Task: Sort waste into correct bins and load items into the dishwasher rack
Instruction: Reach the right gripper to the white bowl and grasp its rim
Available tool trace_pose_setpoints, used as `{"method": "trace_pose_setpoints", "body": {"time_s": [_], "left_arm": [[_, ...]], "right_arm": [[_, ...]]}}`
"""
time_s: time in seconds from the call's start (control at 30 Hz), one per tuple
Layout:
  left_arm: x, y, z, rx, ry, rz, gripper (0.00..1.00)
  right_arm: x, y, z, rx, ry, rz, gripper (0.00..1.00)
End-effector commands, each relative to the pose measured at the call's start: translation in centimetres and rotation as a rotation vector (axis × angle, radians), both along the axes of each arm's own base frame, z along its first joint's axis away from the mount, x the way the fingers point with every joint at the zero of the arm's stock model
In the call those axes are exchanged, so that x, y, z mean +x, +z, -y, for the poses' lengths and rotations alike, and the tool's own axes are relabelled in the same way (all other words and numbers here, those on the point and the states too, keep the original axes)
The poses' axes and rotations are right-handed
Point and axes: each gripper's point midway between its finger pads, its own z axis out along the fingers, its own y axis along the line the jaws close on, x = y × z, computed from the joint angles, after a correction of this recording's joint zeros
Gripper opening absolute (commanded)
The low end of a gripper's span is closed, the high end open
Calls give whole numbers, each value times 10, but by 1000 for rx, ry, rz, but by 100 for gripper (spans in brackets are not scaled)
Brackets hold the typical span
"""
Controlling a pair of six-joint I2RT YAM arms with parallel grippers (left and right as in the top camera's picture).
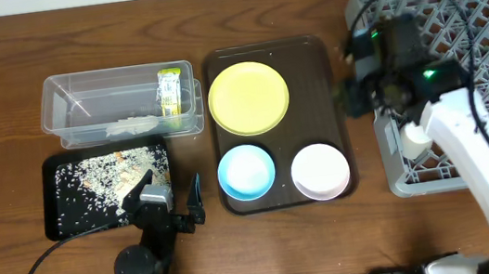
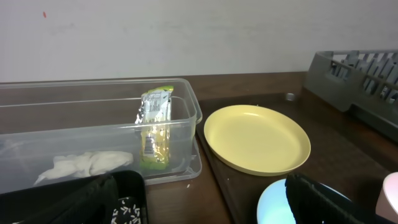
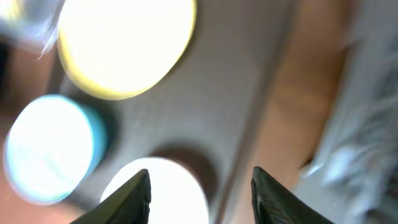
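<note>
The pinkish-white bowl's rim toward the rack is clear of the blue bowl, so my right gripper lowers and draws back onto that rim next.
The clear tub (image 1: 73, 107) holds the green-and-yellow wrapper (image 1: 169, 88) and crumpled white paper (image 1: 131, 127); both also show in the left wrist view, the wrapper (image 2: 155, 127) and the paper (image 2: 84, 165). The black tray (image 1: 57, 211) holds rice scraps (image 1: 104, 173). The yellow plate (image 1: 248, 98), blue bowl (image 1: 246, 171) and pinkish-white bowl (image 1: 321, 171) sit on the brown serving tray (image 1: 330, 70). A white cup (image 1: 413, 140) lies in the grey rack (image 1: 483, 23). My left gripper (image 1: 172, 197) is open and empty between the black tray and the blue bowl. My right gripper (image 3: 199, 199) is open and empty at the left edge of the grey rack. Chopsticks are out of view.
The right arm (image 1: 480, 155) stretches over the rack's front left part. The right wrist view is blurred. A stray rice grain (image 2: 189, 185) lies on the wooden table in front of the tub.
</note>
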Motion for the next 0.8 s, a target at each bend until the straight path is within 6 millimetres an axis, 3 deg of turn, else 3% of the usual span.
{"method": "trace_pose_setpoints", "body": {"time_s": [0.0, 0.1, 0.17, 0.33, 0.47, 0.6, 0.77], "left_arm": [[1, -18, -2, 22, 8, -35, 88], [1, -18, -2, 22, 8, -35, 88], [1, -18, -2, 22, 8, -35, 88], [1, -18, -2, 22, 8, -35, 88], [1, -18, -2, 22, 8, -35, 88], [1, -18, -2, 22, 8, -35, 88], [1, -18, -2, 22, 9, -35, 88]], "right_arm": [[-34, -20, -20, 20, 16, -151, 50], [-63, -48, -23, -13, 29, -263, 49], [-72, -64, -21, -31, 26, -289, 49], [-79, -101, -3, -98, -69, -300, 49], [-87, -128, 7, -124, -101, -301, 41], [-86, -133, 11, -135, -130, -290, 29], [-81, -119, -1, -83, -66, -256, 38]]}}
